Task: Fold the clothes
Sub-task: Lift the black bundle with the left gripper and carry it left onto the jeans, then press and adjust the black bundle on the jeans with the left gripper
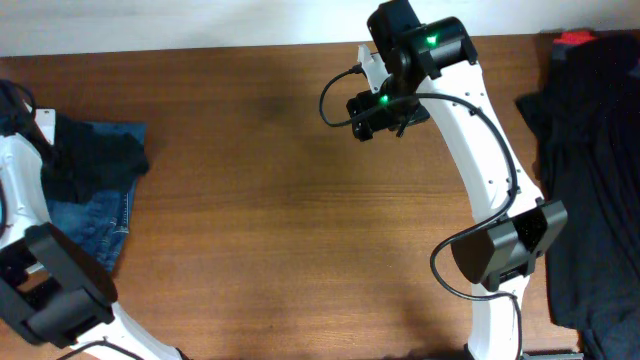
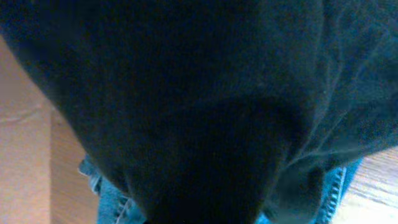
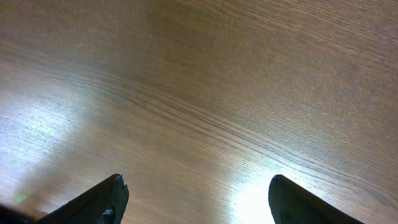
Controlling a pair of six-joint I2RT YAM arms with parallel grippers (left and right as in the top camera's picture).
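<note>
Next, my left gripper draws back, to the left in the overhead view, and releases the black T-shirt (image 1: 100, 150) bunched over the jeans' far end.
A black T-shirt (image 1: 100, 150) lies bunched on blue denim jeans (image 1: 95, 225) at the table's far left. My left gripper (image 1: 48, 150) is down in that cloth, shut on it. In the left wrist view the black T-shirt (image 2: 199, 93) fills nearly the whole frame and gathers toward the bottom middle, hiding my fingers; the jeans (image 2: 112, 202) peek out beneath. My right gripper (image 1: 368, 118) hovers over bare wood at the back centre. It is open (image 3: 196, 199), with nothing between its fingers (image 3: 102, 202).
The brown wooden table (image 1: 250, 200) spans the view. A large heap of dark garments (image 1: 590, 180) covers the right edge, with something red (image 1: 575, 38) at its far corner. The right arm's white links (image 1: 490, 150) run from front right to back centre.
</note>
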